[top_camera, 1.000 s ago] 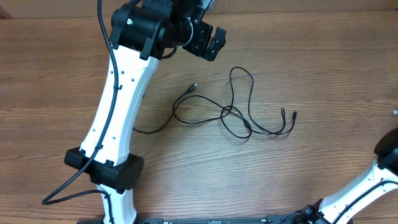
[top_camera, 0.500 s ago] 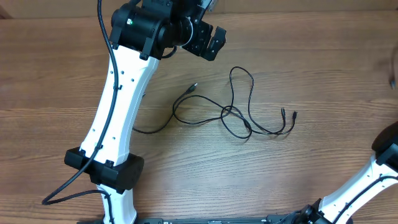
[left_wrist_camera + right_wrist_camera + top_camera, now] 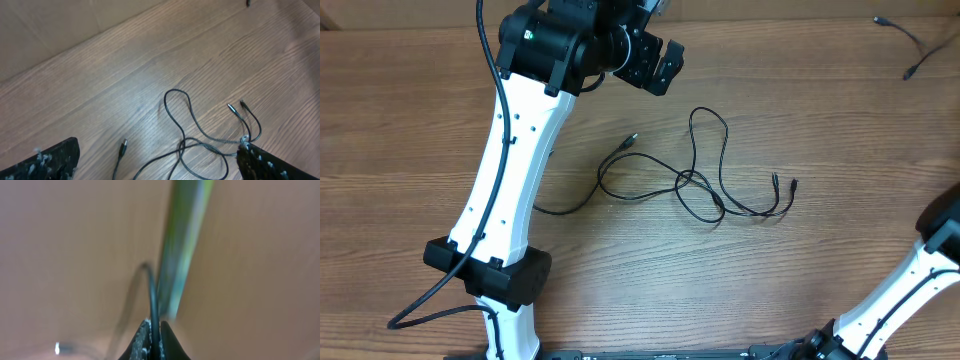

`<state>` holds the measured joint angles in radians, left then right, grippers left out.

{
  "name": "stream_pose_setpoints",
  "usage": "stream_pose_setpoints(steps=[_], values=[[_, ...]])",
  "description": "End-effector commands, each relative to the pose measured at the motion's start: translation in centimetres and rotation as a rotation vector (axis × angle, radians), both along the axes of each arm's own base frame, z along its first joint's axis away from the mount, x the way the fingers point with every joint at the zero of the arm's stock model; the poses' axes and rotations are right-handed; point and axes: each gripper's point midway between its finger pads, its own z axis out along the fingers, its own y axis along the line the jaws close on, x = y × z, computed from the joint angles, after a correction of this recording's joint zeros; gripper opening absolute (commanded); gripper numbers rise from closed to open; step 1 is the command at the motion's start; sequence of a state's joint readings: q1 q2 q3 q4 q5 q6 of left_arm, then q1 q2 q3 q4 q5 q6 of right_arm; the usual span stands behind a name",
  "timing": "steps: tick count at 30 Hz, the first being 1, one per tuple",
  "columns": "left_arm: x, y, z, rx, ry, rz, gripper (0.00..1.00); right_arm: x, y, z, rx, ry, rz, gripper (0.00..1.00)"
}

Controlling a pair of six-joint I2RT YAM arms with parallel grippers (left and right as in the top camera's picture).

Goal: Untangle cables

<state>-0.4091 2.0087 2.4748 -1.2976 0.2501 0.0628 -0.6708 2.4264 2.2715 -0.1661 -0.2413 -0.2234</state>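
The robot's right gripper will next bring the thin black cable down to the tabletop beside the cable's plug ends and let go of it, because that spot is below the gripper.
Thin black cables [image 3: 692,180] lie looped and crossed on the wooden table, with a silver-tipped plug [image 3: 632,139] at the left and two small plug ends [image 3: 783,184] at the right. In the left wrist view the same cables [image 3: 182,145] lie below my left gripper [image 3: 157,161], which is open wide and holds nothing. From overhead, that left gripper [image 3: 660,65] hovers up and left of the tangle. My right gripper [image 3: 154,332] is shut on one thin black cable [image 3: 152,297]. A separate cable [image 3: 910,45] shows overhead at the far right corner.
The white left arm [image 3: 510,170] reaches from the front edge across the table's left side. A part of the right arm [image 3: 942,235] shows at the right edge. A blurred green strip [image 3: 182,240] crosses the right wrist view.
A cable with plug ends has come into the overhead view at the far right corner, having moved away along the right edge. The left arm and the tangle have not moved.
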Motion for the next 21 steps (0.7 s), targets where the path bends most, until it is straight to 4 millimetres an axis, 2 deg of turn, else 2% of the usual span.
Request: stream_pose_setpoints(steps=[1, 4, 6, 8, 10, 11, 12, 13, 14, 17, 21], values=[[-0.6, -0.1, 0.8, 0.0, -0.018, -0.025, 1.0, -1.7, -2.5, -8.2, 0.253, 0.08, -0.109, 0.04], [-0.7, -0.1, 0.7, 0.002, -0.012, -0.025, 1.0, -3.3, -2.0, -14.2, 0.412, 0.197, -0.12, 0.04], [-0.8, -0.1, 0.7, 0.003, -0.011, -0.025, 1.0, -4.3, -1.1, -17.5, 0.498, 0.273, -0.129, 0.04], [-0.7, 0.0, 0.6, 0.003, -0.011, -0.025, 1.0, -5.1, -0.2, -19.8, 0.552, 0.338, -0.137, 0.04], [-0.8, 0.0, 0.6, 0.004, -0.009, -0.025, 1.0, -5.2, 0.8, -21.1, 0.576, 0.37, -0.129, 0.04], [-0.8, 0.0, 0.5, 0.006, -0.005, -0.025, 1.0, -5.1, 1.3, -21.3, 0.583, 0.38, -0.12, 0.11], [-0.9, 0.0, 0.4, 0.008, 0.001, -0.025, 1.0, -4.9, 1.8, -21.4, 0.591, 0.384, -0.108, 0.39], [-1.1, 0.1, 0.3, 0.011, 0.009, -0.025, 1.0, -4.7, 2.3, -21.4, 0.601, 0.384, -0.088, 0.9], [-1.2, 0.2, 0.2, 0.015, 0.016, -0.025, 1.0, -4.3, 3.0, -21.2, 0.613, 0.38, -0.06, 1.0], [-1.5, 0.3, -0.1, 0.026, 0.03, -0.031, 1.0, -3.2, 4.7, -18.9, 0.647, 0.333, 0.046, 1.0], [-1.5, 0.3, -0.1, 0.029, 0.027, -0.035, 1.0, -2.4, 5.2, -14.8, 0.618, 0.281, 0.077, 1.0]])
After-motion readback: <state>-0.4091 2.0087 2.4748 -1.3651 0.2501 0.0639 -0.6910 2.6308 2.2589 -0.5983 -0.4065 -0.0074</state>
